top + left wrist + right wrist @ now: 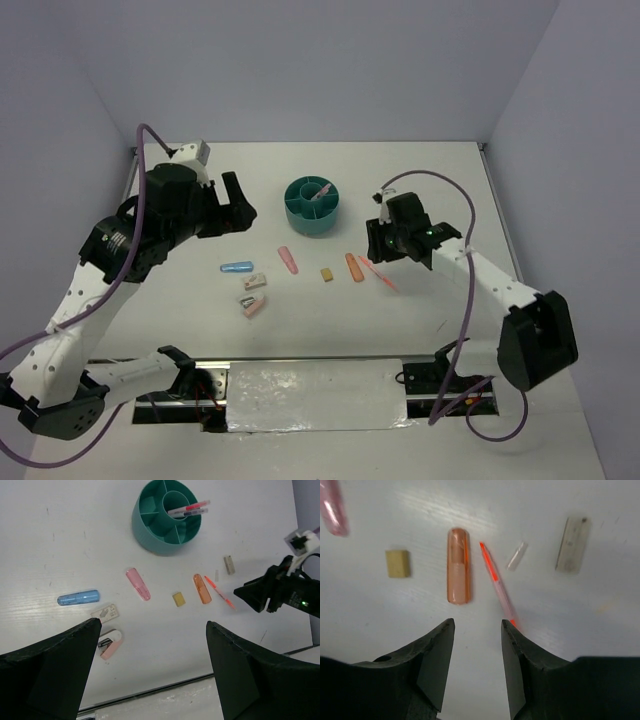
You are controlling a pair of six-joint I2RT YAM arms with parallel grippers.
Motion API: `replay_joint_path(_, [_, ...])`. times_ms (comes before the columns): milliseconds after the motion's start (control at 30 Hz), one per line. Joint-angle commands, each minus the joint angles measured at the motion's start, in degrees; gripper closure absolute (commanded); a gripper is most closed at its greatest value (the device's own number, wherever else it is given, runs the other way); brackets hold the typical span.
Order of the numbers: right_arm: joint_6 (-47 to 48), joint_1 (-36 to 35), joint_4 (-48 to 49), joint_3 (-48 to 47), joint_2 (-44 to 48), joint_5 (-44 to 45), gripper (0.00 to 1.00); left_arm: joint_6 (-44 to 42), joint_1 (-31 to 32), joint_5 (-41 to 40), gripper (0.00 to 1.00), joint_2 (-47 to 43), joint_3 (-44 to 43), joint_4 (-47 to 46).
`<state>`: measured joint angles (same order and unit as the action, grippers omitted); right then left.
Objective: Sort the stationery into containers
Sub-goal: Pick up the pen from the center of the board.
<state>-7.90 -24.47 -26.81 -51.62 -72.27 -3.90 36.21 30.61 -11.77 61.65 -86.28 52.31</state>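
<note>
The thin pink pen's pale body [384,279] [506,608] lies below, nearer one finger, so my right gripper next needs to go down and move right in the wrist view to centre and pinch it.
The teal container [311,205] stands at the back centre with two pink-white pens [189,509] in its middle cup. On the table in a row lie a blue capsule [236,268], a pink capsule [288,260], a tan block [326,273], an orange capsule [458,565] and a thin pink pen [497,582]. My right gripper [477,623] hovers open just short of the orange capsule and the pen, whose near end passes behind its right finger. Nothing sits between its fingers. My left gripper [152,625] hangs wide open and high above the table, holding nothing.
A grey block [572,545] and a small clear cap [517,555] lie past the pen. A pale flat block [105,612] and a pink-white block [110,644] rest near the blue capsule. The table's front edge runs below the left fingers.
</note>
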Motion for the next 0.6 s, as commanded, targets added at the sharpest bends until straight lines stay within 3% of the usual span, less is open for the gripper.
replay_joint_path(0, [-1.9,0.1,-4.5,0.5,-4.3,-0.2,0.50,-1.5,-0.3,3.9,0.01,0.2,1.3,-3.1])
replay_joint_path(567, [-1.2,0.2,-0.4,2.7,-16.7,1.9,0.55,-1.8,-0.4,7.6,0.01,-2.2,6.7,-4.7])
